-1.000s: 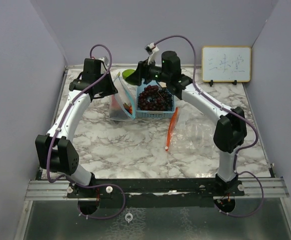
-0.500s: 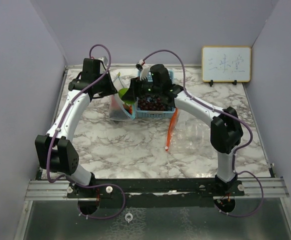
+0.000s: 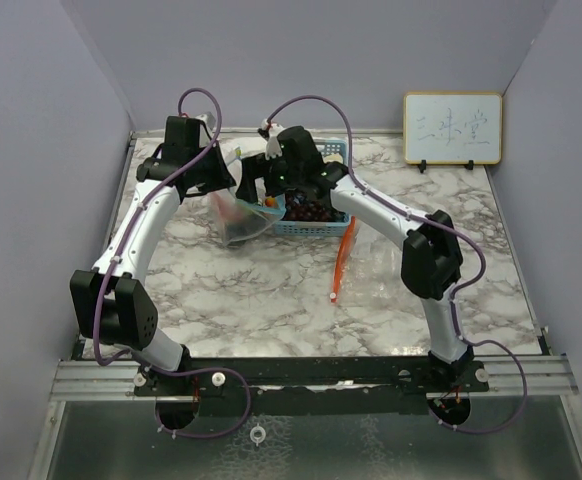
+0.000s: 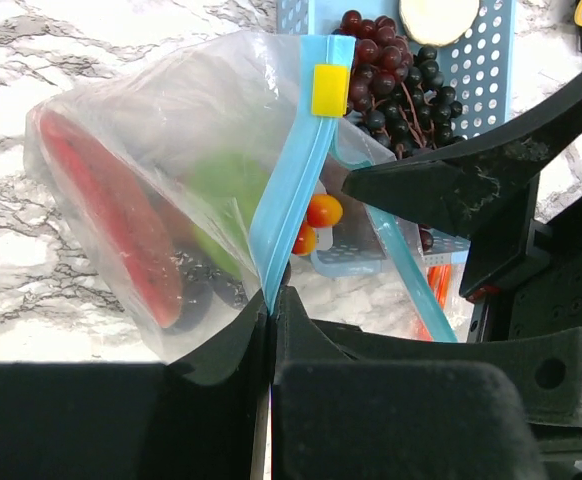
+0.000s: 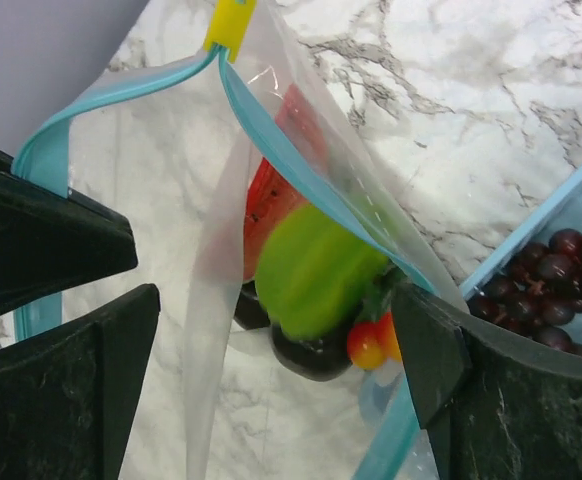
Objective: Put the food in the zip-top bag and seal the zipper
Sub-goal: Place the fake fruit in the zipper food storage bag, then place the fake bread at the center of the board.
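Next, my right gripper will go to the right in the top view and down into the basket (image 3: 323,225) around the pale round piece (image 3: 333,157) of food, because that piece still lies unbagged.
The clear zip-top bag (image 4: 171,130), with a blue zipper strip and a yellow slider (image 4: 329,90), hangs open from my left gripper (image 4: 271,295), which is shut on the strip. Inside it lie a red watermelon wedge (image 4: 111,225), a dark piece (image 5: 311,355), a blurred green piece (image 5: 316,270) and cherry tomatoes (image 5: 371,342). My right gripper (image 5: 276,320) stands open over the bag's mouth (image 3: 239,205), with the green piece between its spread fingers and touching neither. Dark purple grapes (image 4: 396,70) remain in the light-blue basket (image 3: 323,225).
A second clear bag with an orange zipper (image 3: 344,255) lies flat to the right of the basket. A small whiteboard (image 3: 452,128) stands at the back right. Purple walls close in the marble table (image 3: 271,300) on three sides.
My right arm swung left from above the basket to the bag's mouth, carrying the green piece. Its jaws then opened and the green piece now sits in the bag. The left arm held still.
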You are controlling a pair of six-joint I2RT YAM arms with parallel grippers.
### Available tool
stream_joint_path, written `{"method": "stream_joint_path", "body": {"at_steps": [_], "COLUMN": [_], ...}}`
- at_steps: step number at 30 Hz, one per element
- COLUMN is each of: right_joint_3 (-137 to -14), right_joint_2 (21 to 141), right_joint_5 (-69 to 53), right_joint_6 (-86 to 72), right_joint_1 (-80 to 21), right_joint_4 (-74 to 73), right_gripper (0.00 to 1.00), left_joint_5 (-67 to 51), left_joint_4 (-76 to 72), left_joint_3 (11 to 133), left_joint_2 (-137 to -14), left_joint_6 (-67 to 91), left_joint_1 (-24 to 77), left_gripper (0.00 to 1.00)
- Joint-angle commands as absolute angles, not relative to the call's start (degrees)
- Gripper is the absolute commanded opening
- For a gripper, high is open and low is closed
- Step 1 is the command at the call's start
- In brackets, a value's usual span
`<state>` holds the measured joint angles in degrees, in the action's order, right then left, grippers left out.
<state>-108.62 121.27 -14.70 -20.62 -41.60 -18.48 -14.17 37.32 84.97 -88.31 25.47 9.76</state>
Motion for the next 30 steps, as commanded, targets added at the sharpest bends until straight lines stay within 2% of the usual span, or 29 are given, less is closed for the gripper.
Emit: {"method": "stream_joint_path", "body": {"at_steps": [1,9,13,17,22,30], "right_joint_3": [-109.2,-101.4,-109.4,-124.0,-132.0,-133.1], "right_joint_2": [116.2,108.4,116.1,129.5,139.1,145.6], "right_joint_5": [-6.4,11.8,19.7,24.3,26.4,35.6], "right_joint_6": [-16.8,-22.9,-26.5,-28.5,-26.1,-13.9], "right_joint_1": [-41.8,-37.1,-34.0,-32.1,-30.7,-30.2], "right_joint_4": [-20.7,-20.0,-28.7,-35.1,-31.3,-20.7], "right_gripper": [1.00,1.00,1.00,1.00,1.00,1.00], "left_joint_5": [-15.7,-15.9,-15.9,-16.6,-17.3,-17.1], "left_joint_4": [35.8,35.7,35.6,35.4,35.2,35.3], "left_joint_3": [86.0,85.0,84.7,84.5,84.4,83.7], "left_joint_2": [-88.2,-87.6,-87.6,-87.9,-88.2,-89.0], "left_joint_6": [25.6,25.4,25.3,25.5,25.6,24.2], "left_joint_1": [9.9,9.9,9.8,9.8,9.9,9.8], "left_gripper": [0.00,0.00,0.00,0.00,0.00,0.00]}}
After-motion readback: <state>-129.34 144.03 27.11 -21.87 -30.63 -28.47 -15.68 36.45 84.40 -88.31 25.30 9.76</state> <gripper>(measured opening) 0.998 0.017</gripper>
